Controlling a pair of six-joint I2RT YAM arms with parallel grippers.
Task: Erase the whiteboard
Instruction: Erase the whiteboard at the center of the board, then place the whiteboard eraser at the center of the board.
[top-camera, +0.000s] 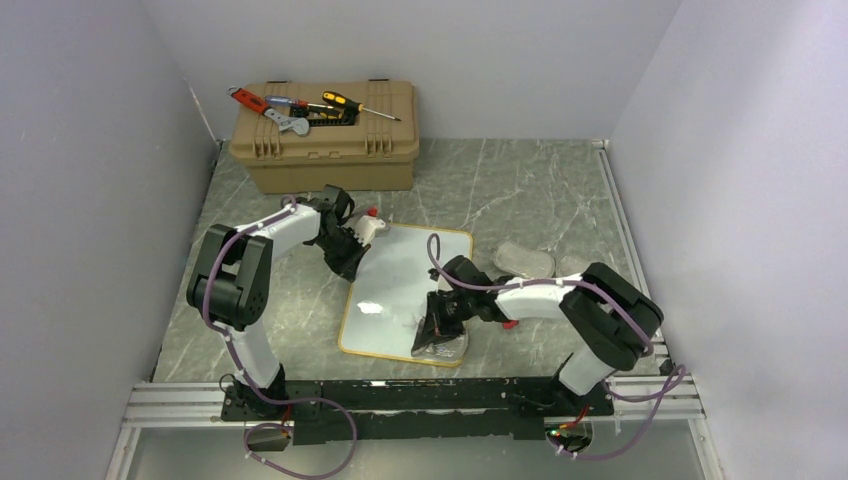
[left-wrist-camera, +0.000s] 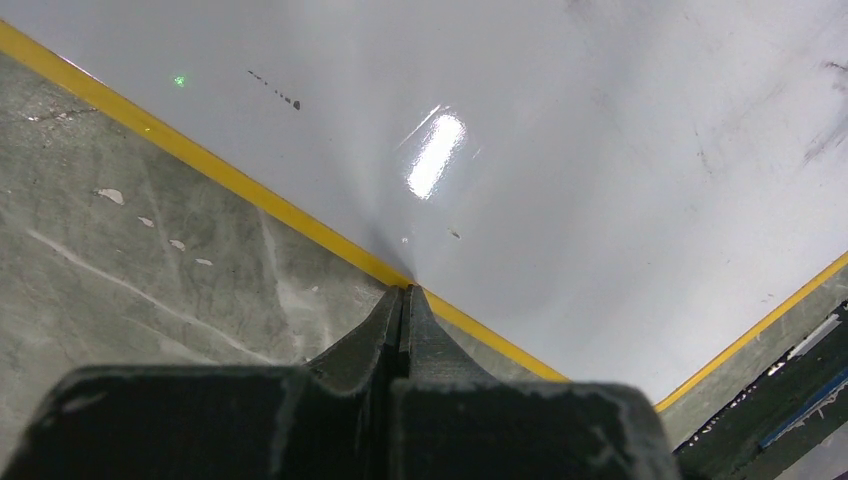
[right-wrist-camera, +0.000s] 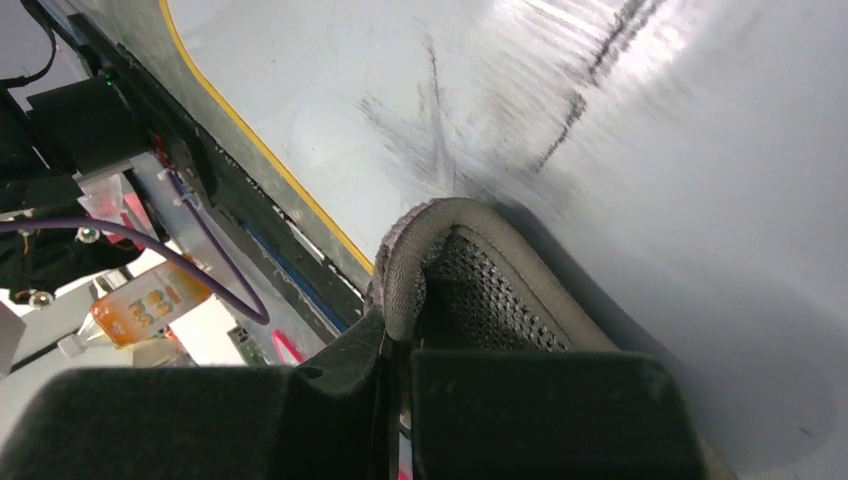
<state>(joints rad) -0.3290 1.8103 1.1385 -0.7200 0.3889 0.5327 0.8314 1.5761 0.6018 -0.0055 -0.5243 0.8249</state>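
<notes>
My right gripper will rise and carry the cloth outward toward the other grey mesh cloth (top-camera: 524, 261), which lies outward and to its right in the top view.
The whiteboard (top-camera: 400, 285) lies flat on the marble table, white and glossy with a thin yellow-orange frame. My left gripper (top-camera: 352, 266) is shut with nothing in it, its tips (left-wrist-camera: 405, 292) resting at the board's left frame edge (left-wrist-camera: 250, 192). My right gripper (top-camera: 440, 330) is shut on a grey mesh cloth (right-wrist-camera: 465, 270) pressed on the board near its front right corner. Smeared dark marker streaks (right-wrist-camera: 440, 150) lie just ahead of the cloth. A few small dark specks (left-wrist-camera: 275, 92) remain near the far left of the whiteboard (left-wrist-camera: 560, 150).
A tan toolbox (top-camera: 325, 140) with screwdrivers and a wrench on its lid stands at the back left. A small white bottle with a red cap (top-camera: 371, 224) sits by the board's far corner. Another grey mesh cloth pad (top-camera: 525, 260) lies right of the board. Aluminium rails (top-camera: 400, 395) run along the near edge.
</notes>
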